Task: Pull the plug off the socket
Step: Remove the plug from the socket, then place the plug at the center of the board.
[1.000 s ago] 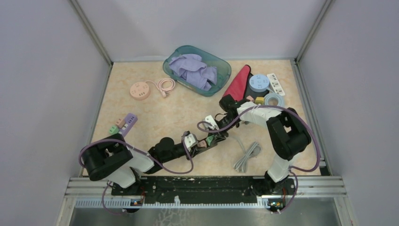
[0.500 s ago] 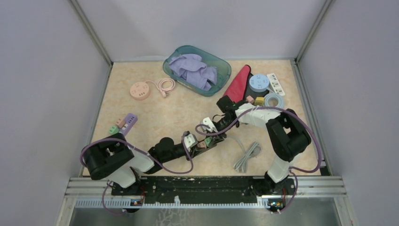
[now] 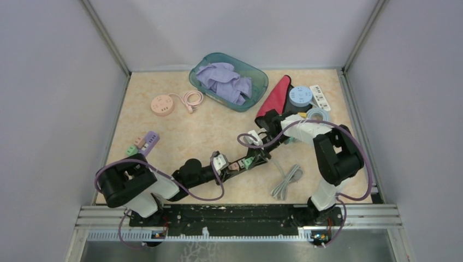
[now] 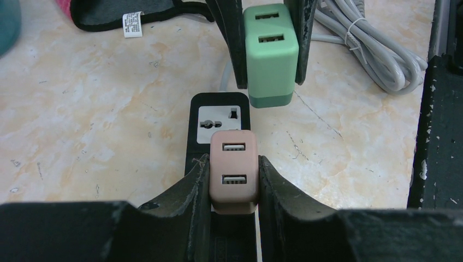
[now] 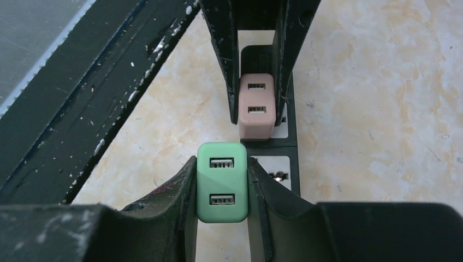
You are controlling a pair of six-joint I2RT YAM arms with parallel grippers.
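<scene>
The green plug goes outward in my right gripper to the red pouch's near end next and is released there, since it is already off the power strip.
A black power strip, the socket [image 4: 219, 117] [image 3: 263, 156], lies on the table between the two arms. A pink plug [image 4: 233, 169] [image 5: 256, 106] sits on the strip, and my left gripper [image 4: 233, 164] [image 3: 232, 166] is shut on its sides. My right gripper [image 5: 221, 169] [image 3: 249, 161] is shut on a green plug [image 5: 221, 183] [image 4: 270, 54]. That plug hangs beside the strip, off it. An empty outlet face [image 5: 273, 172] shows next to it.
A coiled grey cable [image 3: 286, 182] [image 4: 371, 49] lies right of the strip. Behind are a red pouch [image 3: 275, 97], a blue round hub [image 3: 300, 96], a white strip [image 3: 320, 97] and a teal basket [image 3: 261, 73] of purple cloth. A pink hub [image 3: 162, 105] and purple strip [image 3: 148, 142] lie left.
My right gripper has risen a little with the green plug, drawing it away from the pink one. The left arm has stayed put on the pink plug.
</scene>
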